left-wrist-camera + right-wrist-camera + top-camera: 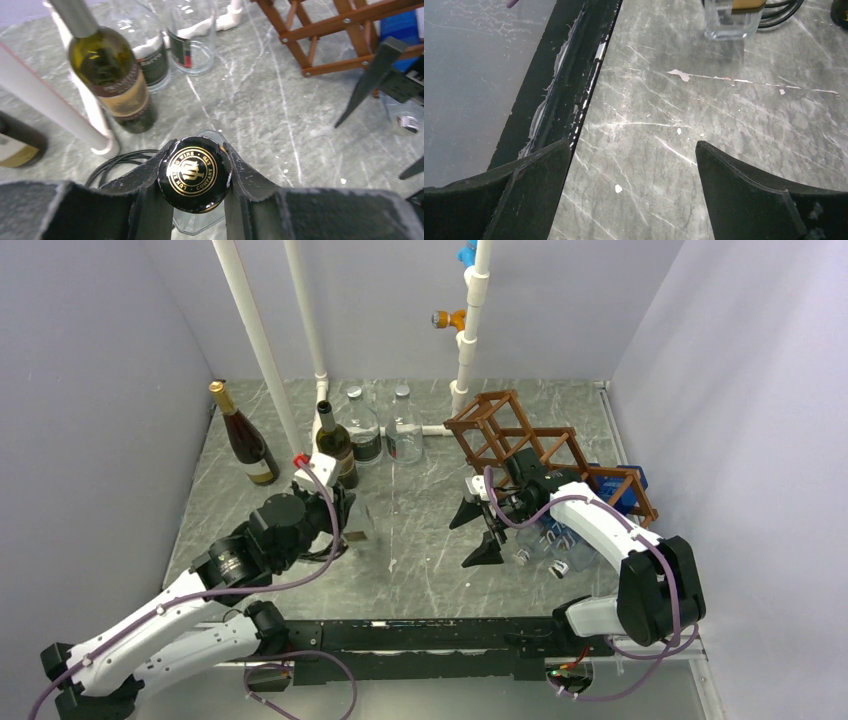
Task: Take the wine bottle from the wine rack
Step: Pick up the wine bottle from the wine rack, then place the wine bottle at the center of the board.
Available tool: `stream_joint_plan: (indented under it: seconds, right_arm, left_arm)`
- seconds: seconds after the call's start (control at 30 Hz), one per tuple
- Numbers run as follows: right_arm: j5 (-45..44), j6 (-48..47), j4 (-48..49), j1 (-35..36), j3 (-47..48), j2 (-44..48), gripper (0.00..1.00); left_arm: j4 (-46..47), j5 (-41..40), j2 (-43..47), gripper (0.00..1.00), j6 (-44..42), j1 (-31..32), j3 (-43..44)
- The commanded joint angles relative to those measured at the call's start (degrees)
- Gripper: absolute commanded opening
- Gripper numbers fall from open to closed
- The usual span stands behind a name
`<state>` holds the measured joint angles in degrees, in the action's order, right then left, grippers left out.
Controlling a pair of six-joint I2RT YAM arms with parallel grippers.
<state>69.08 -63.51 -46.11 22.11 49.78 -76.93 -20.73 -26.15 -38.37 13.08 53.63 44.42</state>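
My left gripper is going to swing to the left in the top view and outward next, over the bare tabletop (217,482) beside the gold-necked bottle. There is room there, so it will then release what it holds.
A clear square wine bottle (360,525) hangs upright in the air above the marble table. Its black cap with gold lettering (195,172) is pinched between the fingers of my left gripper (198,146), which is shut on it from above (348,524). The bottle's glass base (731,20) shows at the top of the right wrist view. The reddish-brown wine rack (530,445) stands at the back right, and its lattice (345,30) lies well apart from the held bottle. My right gripper (458,545) hangs open in front of the rack, with only bare table between its fingers (633,144).
Dark wine bottles (248,445) (336,445) and two clear jars (362,428) stand at the back left among white pipes (262,350). Clear bottles (555,545) lie under the right arm by the rack, next to a blue box (632,485). A black rail (574,75) edges the table.
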Motion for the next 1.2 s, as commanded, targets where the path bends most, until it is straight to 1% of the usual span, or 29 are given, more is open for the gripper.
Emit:
stream_joint_plan:
  seconds: [0.0,0.13,0.23,0.4,0.7,0.93,1.17]
  right_arm:
    - [0.84,-2.33,-0.22,-0.15,1.73,1.35,0.98]
    - [0.58,-2.46,-0.21,-0.14,1.69,1.42,0.98]
    - [0.46,-2.62,-0.30,-0.14,1.68,1.33,0.98]
    - [0.35,-2.99,-0.57,-0.14,1.72,1.13,0.98]
    - [-0.02,-2.96,-0.47,-0.14,1.64,1.17,0.99]
    - [-0.08,-2.96,-0.55,-0.14,1.62,0.96,0.99]
    - [0.04,-3.11,-0.73,-0.11,1.56,0.77,0.99]
  left_arm:
    - [2.06,2.87,0.67,0.00,-4.01,-5.05,7.69]
    - [0.12,3.45,1.22,0.00,-5.58,-9.23,9.06]
    - [-2.63,0.74,1.66,0.00,-7.51,-11.89,10.68]
    - [-4.12,-1.82,2.64,0.00,-10.10,-16.38,11.97]
    - [-0.62,-4.15,2.06,0.00,-11.47,-24.25,10.03]
    - [3.07,-2.39,-0.27,0.00,-10.10,-35.78,9.27]
    - [11.47,-0.55,-4.19,0.00,-8.03,-48.41,6.00]
